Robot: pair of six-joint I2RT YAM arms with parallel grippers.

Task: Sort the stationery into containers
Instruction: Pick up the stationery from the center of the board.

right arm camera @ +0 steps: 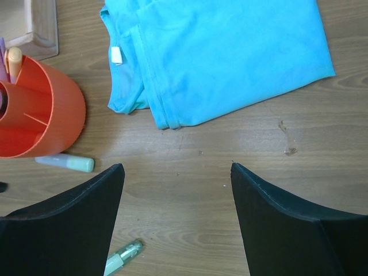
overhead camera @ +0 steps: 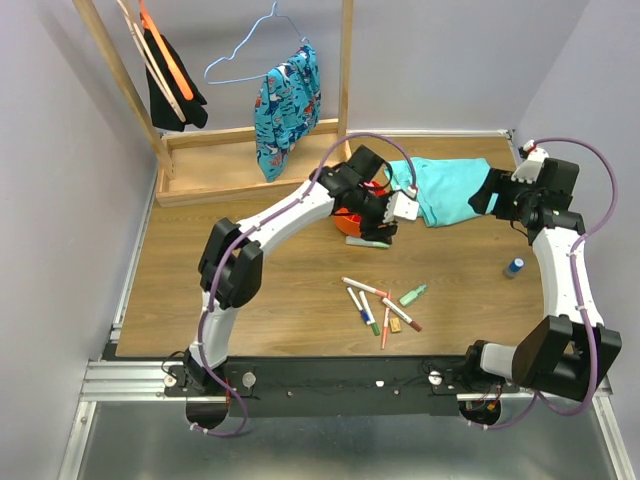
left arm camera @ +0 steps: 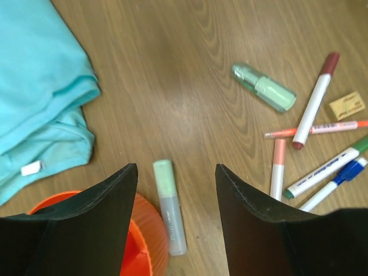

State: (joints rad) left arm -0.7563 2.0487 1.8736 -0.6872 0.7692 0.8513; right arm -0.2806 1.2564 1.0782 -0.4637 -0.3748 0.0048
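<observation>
The left gripper moves down with its fingers open onto the cap end of the pale green highlighter (overhead camera: pixel 380 244) next.
The orange-red divided bowl (overhead camera: pixel 347 222) stands mid-table, with purple pens and a tan, round-ended stick upright in it. My left gripper (overhead camera: pixel 378 228) is open just beside it. In the left wrist view the left gripper (left arm camera: pixel 175 169) hangs over a green highlighter (left arm camera: pixel 168 207) that lies flat against the bowl (left arm camera: pixel 144 241). Several pens (overhead camera: pixel 375 303), a green clear tube (left arm camera: pixel 264 87) and a tan eraser (left arm camera: pixel 347 106) lie loose nearer the front. My right gripper (right arm camera: pixel 177 167) is open and empty above bare wood, to the right of the bowl (right arm camera: pixel 40 115).
A folded teal cloth (overhead camera: pixel 445 188) lies to the right of the bowl, between the two grippers. A small blue-capped bottle (overhead camera: pixel 514 267) stands at the right. The wooden rack base (overhead camera: pixel 250 165) with hanging clothes fills the back left.
</observation>
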